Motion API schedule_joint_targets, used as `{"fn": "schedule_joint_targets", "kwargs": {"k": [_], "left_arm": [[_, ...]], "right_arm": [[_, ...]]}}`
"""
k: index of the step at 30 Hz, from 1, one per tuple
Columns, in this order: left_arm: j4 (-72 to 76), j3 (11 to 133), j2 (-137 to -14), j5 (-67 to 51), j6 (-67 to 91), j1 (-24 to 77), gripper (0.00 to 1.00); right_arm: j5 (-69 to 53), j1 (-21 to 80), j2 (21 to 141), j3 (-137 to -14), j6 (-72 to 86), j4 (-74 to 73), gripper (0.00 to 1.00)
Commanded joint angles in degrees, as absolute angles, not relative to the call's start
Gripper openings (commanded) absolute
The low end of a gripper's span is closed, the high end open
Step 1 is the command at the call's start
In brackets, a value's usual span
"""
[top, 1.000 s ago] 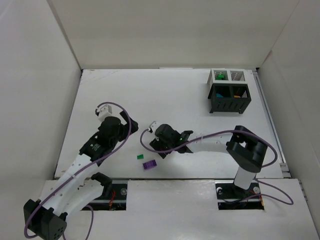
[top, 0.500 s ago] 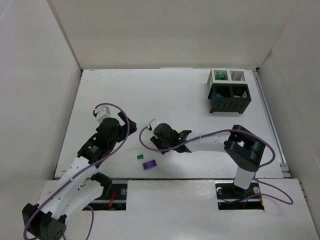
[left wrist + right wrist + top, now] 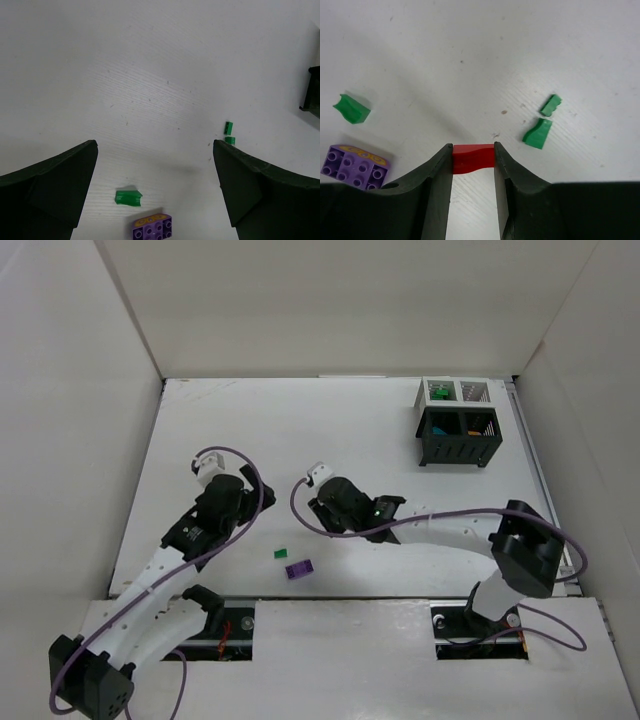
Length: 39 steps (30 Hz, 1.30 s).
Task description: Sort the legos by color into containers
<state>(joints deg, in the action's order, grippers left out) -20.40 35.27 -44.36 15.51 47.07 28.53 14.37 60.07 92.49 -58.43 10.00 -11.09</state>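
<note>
My right gripper will lift and swing outward across the table over the white bin (image 3: 475,392) beside the one with the green brick, since this lego is red.
My right gripper (image 3: 473,159) is shut on a small red lego (image 3: 473,152), held just above the white table; in the top view it (image 3: 342,504) is at mid-table. Two small green legos (image 3: 537,133) lie just past it. A green lego (image 3: 281,552) and a purple lego (image 3: 298,568) lie near the front edge; they also show in the left wrist view, the green (image 3: 128,197) beside the purple (image 3: 152,227). My left gripper (image 3: 154,150) is open and empty above them. The containers (image 3: 457,422), two white and two black bins, stand at the far right.
White walls (image 3: 120,340) enclose the table on the left, back and right. The left white bin holds a green brick (image 3: 438,393); a black bin holds an orange piece (image 3: 470,426). The right arm's elbow (image 3: 525,550) sits near the front right edge.
My right gripper has moved a little back and to the right, and its elbow has swung right. My left arm has barely moved.
</note>
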Motion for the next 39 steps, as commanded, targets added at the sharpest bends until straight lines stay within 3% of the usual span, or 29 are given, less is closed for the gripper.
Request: {"fn": "schedule_joint_targets", "kwargs": {"k": [1, 6, 14, 21, 30, 39], "left_arm": [[-19.1, 37.3, -46.0, 16.7, 47.1, 28.9, 1.00], [-17.8, 41.7, -49.7, 16.7, 44.9, 28.9, 1.00], [-15.5, 50.4, -59.9, 11.2, 37.9, 23.5, 1.00], [-13.0, 59.5, -71.9, 7.3, 31.9, 18.2, 1.00], [-8.5, 65.9, -82.5, 1.4, 28.8, 14.9, 1.00], [-9.7, 72.8, -89.7, -0.8, 27.2, 14.4, 1.00]], "right_arm": [[20.1, 60.5, 89.2, -62.5, 8.9, -13.8, 0.19], [21.2, 55.5, 87.3, -68.5, 6.1, -18.0, 0.19], [16.4, 30.3, 85.8, -80.0, 1.9, -18.6, 0.17], [12.6, 11.1, 93.3, -91.1, 0.9, -20.5, 0.17], [11.9, 1.1, 109.7, -107.0, 0.9, -25.6, 0.17], [12.2, -3.3, 116.8, -114.3, 3.3, -28.5, 0.22]]}}
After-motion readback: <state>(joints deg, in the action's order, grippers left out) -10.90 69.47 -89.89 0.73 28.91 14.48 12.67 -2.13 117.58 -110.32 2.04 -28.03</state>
